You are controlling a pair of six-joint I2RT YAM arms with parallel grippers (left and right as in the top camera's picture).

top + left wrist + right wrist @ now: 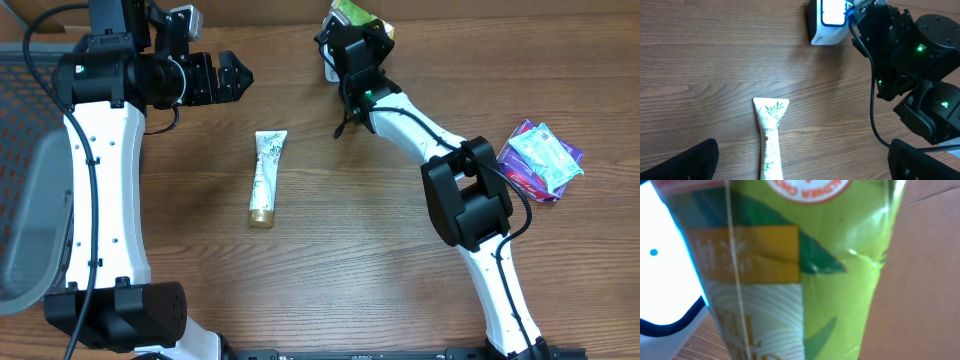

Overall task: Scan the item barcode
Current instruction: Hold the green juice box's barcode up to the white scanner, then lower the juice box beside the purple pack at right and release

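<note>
My right gripper swings back and down to the pile's edge nearest the scanner (507, 160) next and releases the green packet (356, 13), since it is already at the glowing scanner.
A green snack packet (356, 13) is held at the table's far edge, with my right gripper (352, 32) shut on it. In the right wrist view the packet (840, 255) fills the frame and hides the fingers. It hangs right next to the white barcode scanner (660, 280), whose face glows. The scanner (827, 20) stands on the table, beside the right arm's wrist. A white tube with green leaf print (266, 177) lies on the wood, left of centre. My left gripper (238, 80) hovers open, up and to the left of the tube (771, 140), holding nothing.
Purple and teal packets (540, 158) lie in a pile at the table's right side. A grey plastic basket (30, 220) stands at the left edge. A brown cardboard wall (930, 280) stands behind the scanner.
</note>
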